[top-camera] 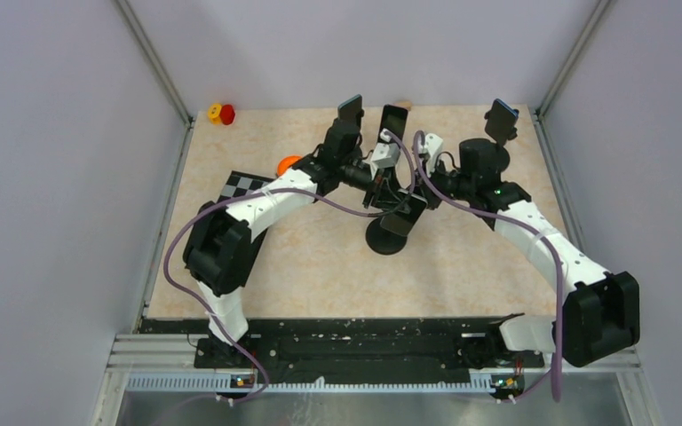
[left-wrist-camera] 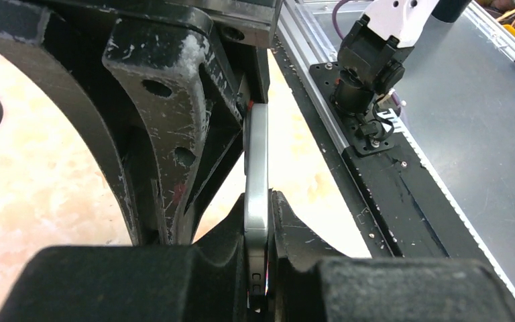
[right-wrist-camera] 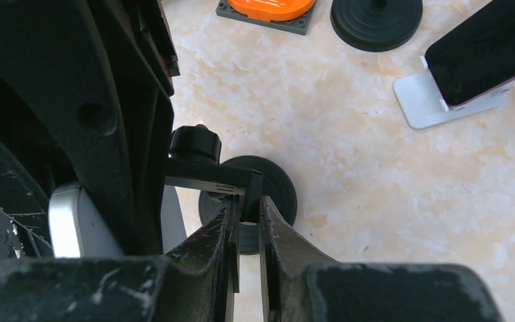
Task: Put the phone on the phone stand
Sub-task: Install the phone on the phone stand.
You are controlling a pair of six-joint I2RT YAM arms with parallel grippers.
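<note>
Next, my left gripper turns outward, seats the phone against the holder bracket [right-wrist-camera: 208, 180] close beside my gripper and releases it, since the phone hangs tilted.
My left gripper [left-wrist-camera: 263, 201] is shut on the phone [left-wrist-camera: 256, 161], a thin silver-edged slab standing edge-on between its fingers. From above, the phone [top-camera: 406, 217] hangs tilted just over the black phone stand [top-camera: 386, 241], where both arms meet. The left gripper [top-camera: 389, 197] comes in from the left and the right gripper [top-camera: 419, 197] from the right. In the right wrist view, my right gripper [right-wrist-camera: 247, 204] is shut on the black end of the phone stand's holder bracket [right-wrist-camera: 208, 180], above its round base [right-wrist-camera: 278, 194]. The phone's silver edge [right-wrist-camera: 74, 221] shows at the left.
A second phone leans on a white stand [right-wrist-camera: 429, 100] further back, also seen from above [top-camera: 394, 120]. Near it are another black round base [right-wrist-camera: 375, 20] and an orange piece on a grey plate [right-wrist-camera: 268, 8]. A checkered board [top-camera: 249, 185] and a yellow-red toy [top-camera: 221, 114] lie left.
</note>
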